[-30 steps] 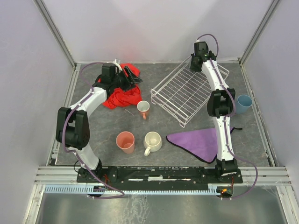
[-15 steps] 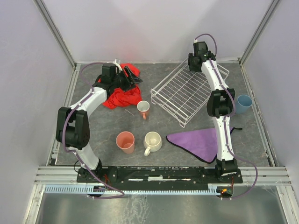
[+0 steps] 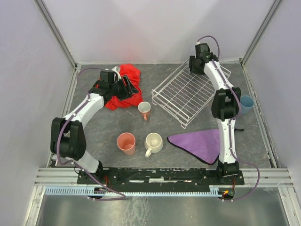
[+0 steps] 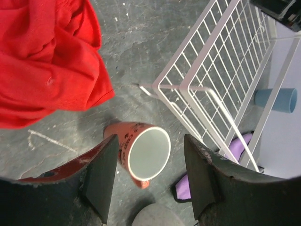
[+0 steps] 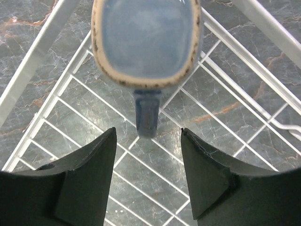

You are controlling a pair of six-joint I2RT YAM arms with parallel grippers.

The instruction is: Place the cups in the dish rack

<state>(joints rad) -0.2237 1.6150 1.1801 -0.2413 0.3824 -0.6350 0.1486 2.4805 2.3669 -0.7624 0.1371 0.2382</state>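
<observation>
The left gripper should move down next toward the orange-and-white mug, onto the mug's rim by the red cloth (image 4: 130,153), because the mug's opening has room for one finger inside.
The white wire dish rack (image 3: 186,94) stands at the back right. A small grey-blue mug (image 5: 146,42) sits on its wires, just beyond my open, empty right gripper (image 5: 148,141), which hovers over the rack's far end (image 3: 196,66). My left gripper (image 3: 130,87) is open and empty above the red cloth's edge, with the orange-and-white mug (image 4: 143,153) below and between its fingers, not touched. That mug (image 3: 144,109), a salmon-pink tumbler (image 3: 126,142) and a cream handled mug (image 3: 153,141) stand on the table. A light-blue cup (image 3: 245,103) stands right of the rack. No metallic cup shows.
A red cloth (image 3: 123,90) lies at the back left, under the left arm. A purple cloth (image 3: 200,142) lies in front of the rack, by the right arm. White walls and a metal frame enclose the table.
My left arm has swung nearer, bringing its gripper off the middle of the red cloth toward the orange-and-white mug. My right gripper has shifted slightly over the rack's far end.
</observation>
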